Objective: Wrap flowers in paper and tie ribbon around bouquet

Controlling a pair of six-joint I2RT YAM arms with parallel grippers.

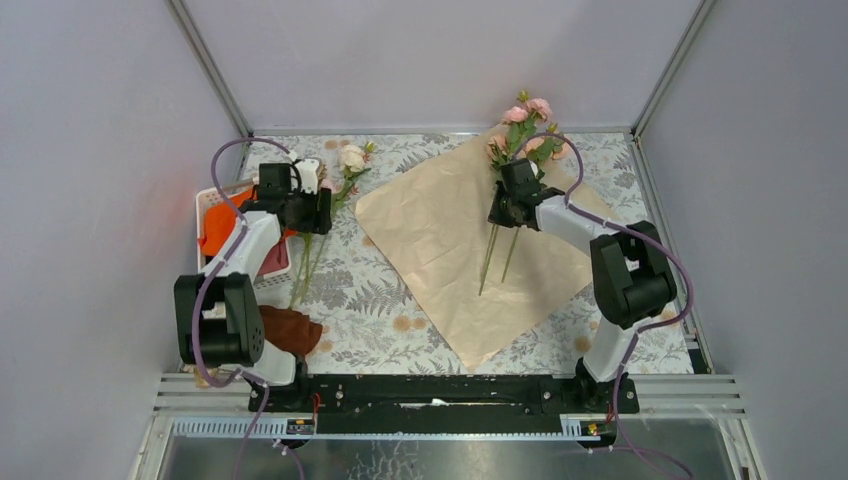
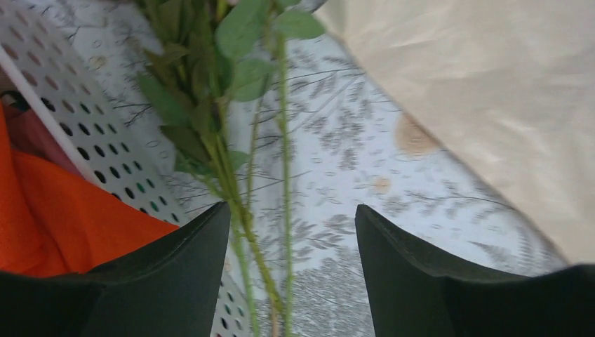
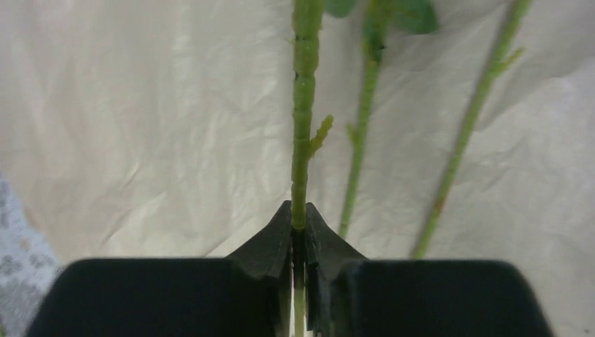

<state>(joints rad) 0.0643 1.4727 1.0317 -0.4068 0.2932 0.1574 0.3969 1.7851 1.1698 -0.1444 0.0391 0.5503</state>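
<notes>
The left gripper moves down toward the peach paper next, onto the green stem nearest its edge (image 1: pixel 321 247) (image 2: pixel 286 184).
The peach paper (image 1: pixel 440 240) lies flat mid-table. One bunch of pink flowers (image 1: pixel 527 120) rests on its far right corner, stems (image 1: pixel 490 255) trailing toward me. My right gripper (image 1: pixel 503 212) is shut on one green stem (image 3: pixel 303 105), pinched between the fingertips (image 3: pixel 297 210); two more stems lie beside it on the paper (image 3: pixel 140 105). A second bunch with pale blooms (image 1: pixel 351 158) lies left of the paper. My left gripper (image 1: pixel 322 212) hovers open over it, with its stems (image 2: pixel 242 232) between the spread fingers (image 2: pixel 292 206), untouched. The ribbon and a wrapped bouquet are out of view.
A white perforated basket (image 1: pixel 205 205) holding bright orange cloth (image 2: pixel 63 217) stands at the left edge, close to the left gripper. A dark brown cloth (image 1: pixel 292 330) lies by the left arm's base. Grey walls enclose the leaf-patterned table (image 1: pixel 360 300).
</notes>
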